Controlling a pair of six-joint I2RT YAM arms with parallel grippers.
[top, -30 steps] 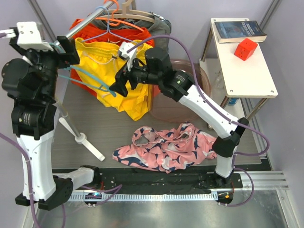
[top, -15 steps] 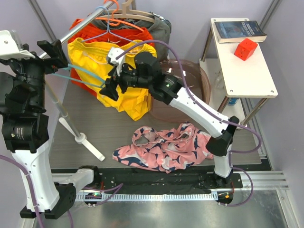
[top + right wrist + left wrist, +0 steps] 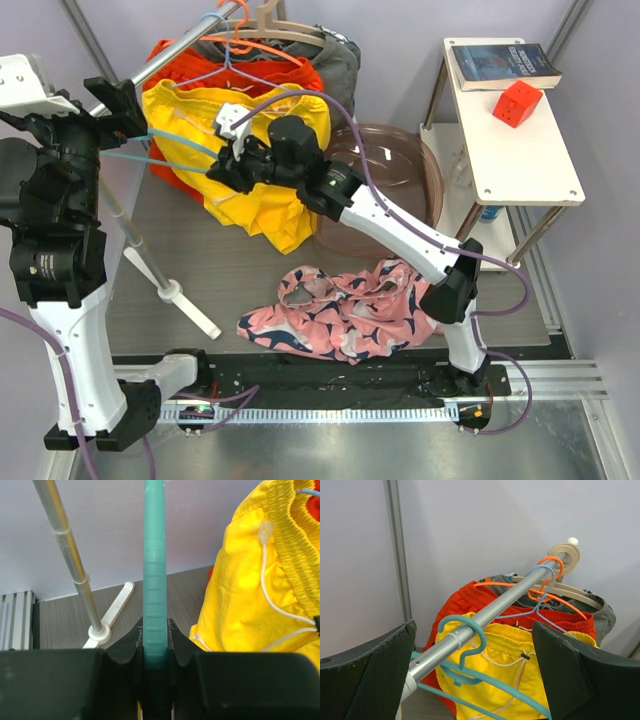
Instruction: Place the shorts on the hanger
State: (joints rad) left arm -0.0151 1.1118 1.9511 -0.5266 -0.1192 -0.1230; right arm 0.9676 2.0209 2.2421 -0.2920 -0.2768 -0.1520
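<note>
The pink shorts (image 3: 350, 310) lie back from my right gripper, to its right in the top view; I'll carry the hanger off the silver bar, over them, and release.
The pink shorts (image 3: 350, 310) with navy shark shapes lie crumpled on the table in front of the arm bases. The teal hanger (image 3: 175, 152) hangs by its hook (image 3: 466, 634) on the silver rail (image 3: 485, 616). My right gripper (image 3: 154, 647) is shut on the hanger's shoulder end (image 3: 154, 555); in the top view the right gripper (image 3: 226, 168) is in front of the yellow shorts. My left gripper (image 3: 472, 680) is open, one finger on each side of the hook and rail, touching neither. From above, the left gripper (image 3: 120, 112) is at the rail's near end.
Yellow drawstring shorts (image 3: 250, 160), red shorts on an orange hanger (image 3: 265, 45) and a grey garment on a wooden hanger (image 3: 290, 28) share the rail. The rack's white foot (image 3: 185, 305), a brown basin (image 3: 390, 180) and a white side table (image 3: 520, 150) with book and red cube stand around.
My right gripper has reached left along the yellow shorts and closed on the teal hanger's bar. My left arm has shifted left and up, its gripper staying open around the hook.
</note>
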